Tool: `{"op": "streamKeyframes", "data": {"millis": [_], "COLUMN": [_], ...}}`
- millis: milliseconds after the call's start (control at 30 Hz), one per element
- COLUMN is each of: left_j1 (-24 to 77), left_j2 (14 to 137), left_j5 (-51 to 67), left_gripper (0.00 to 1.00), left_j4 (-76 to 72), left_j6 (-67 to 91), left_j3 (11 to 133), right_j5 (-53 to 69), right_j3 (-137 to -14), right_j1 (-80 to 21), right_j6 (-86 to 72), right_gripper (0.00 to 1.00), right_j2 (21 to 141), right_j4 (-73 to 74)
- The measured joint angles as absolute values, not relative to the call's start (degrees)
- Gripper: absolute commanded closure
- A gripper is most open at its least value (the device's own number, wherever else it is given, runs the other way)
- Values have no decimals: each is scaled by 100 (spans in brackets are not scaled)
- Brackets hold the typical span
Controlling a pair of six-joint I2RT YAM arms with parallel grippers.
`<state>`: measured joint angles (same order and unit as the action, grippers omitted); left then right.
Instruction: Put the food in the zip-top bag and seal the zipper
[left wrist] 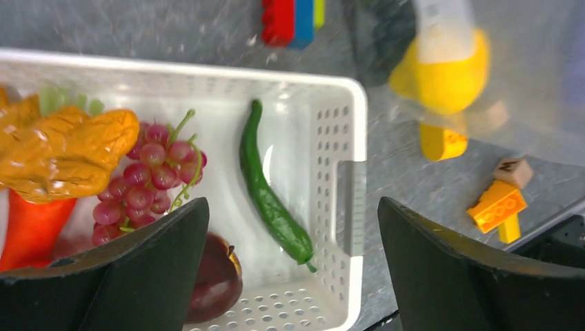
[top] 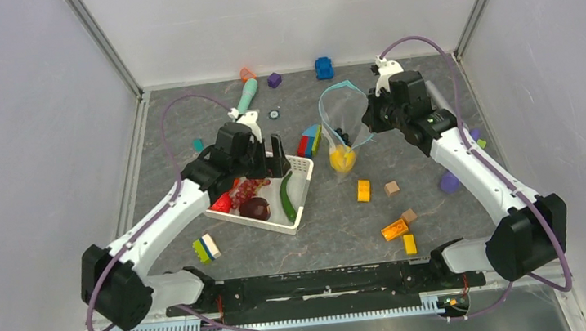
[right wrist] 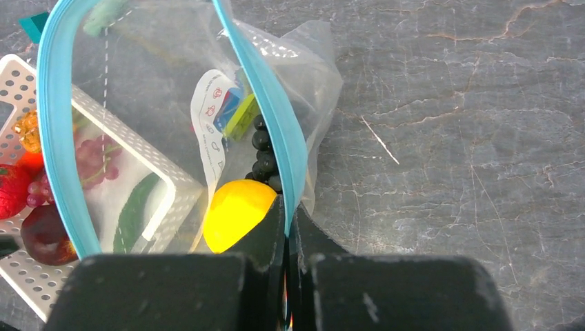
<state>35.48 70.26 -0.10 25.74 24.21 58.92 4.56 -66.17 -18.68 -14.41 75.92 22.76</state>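
My open left gripper moves down into the white mesh basket [left wrist: 345,289] onto the green pod's middle [left wrist: 268,196] next, because the bare basket bottom beside it leaves room for both fingers.
The clear zip-top bag [top: 341,123] hangs open, held up by my right gripper [right wrist: 287,207], which is shut on its light-blue zipper [right wrist: 279,131] at the mouth edge. Inside the bag lie a yellow fruit [right wrist: 234,210] and dark grapes [right wrist: 263,148]. My left gripper [left wrist: 293,269] is open and empty over the white mesh basket [left wrist: 345,289]. Below it lie a green pod [left wrist: 272,200], purple grapes [left wrist: 148,183], a dark maroon fruit [left wrist: 217,279] and an orange piece [left wrist: 65,148]. The basket shows in the top view [top: 299,165].
Loose building blocks lie on the grey table: orange and yellow ones [top: 395,229] at front right, a red-blue-yellow stack [top: 309,142] by the basket, a striped block [top: 206,248] at front left. A teal marker toy [top: 246,96] and a blue toy [top: 324,68] lie at the back.
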Motion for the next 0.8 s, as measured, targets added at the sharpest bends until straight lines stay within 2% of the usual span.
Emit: {"op": "streamKeyframes", "data": {"millis": [233, 300, 800], "left_j1": [3271, 3271, 3271], "left_j2": [8143, 8392, 9594], "left_j5": [705, 797, 1070], "left_gripper": [32, 36, 38], "left_j4": [2526, 2521, 2521], "left_j6": [2532, 2536, 2532], "left_j3": [5682, 5682, 5754], "right_j5": [495, 495, 493], "right_j3": [-6576, -6576, -6576], "right_j1": [-1868, -1868, -1868], "right_j6": [-1424, -1422, -1380], "right_gripper": [100, 100, 100], "right_j2": [7592, 7592, 7592], "right_j4": [2276, 2276, 2276]}}
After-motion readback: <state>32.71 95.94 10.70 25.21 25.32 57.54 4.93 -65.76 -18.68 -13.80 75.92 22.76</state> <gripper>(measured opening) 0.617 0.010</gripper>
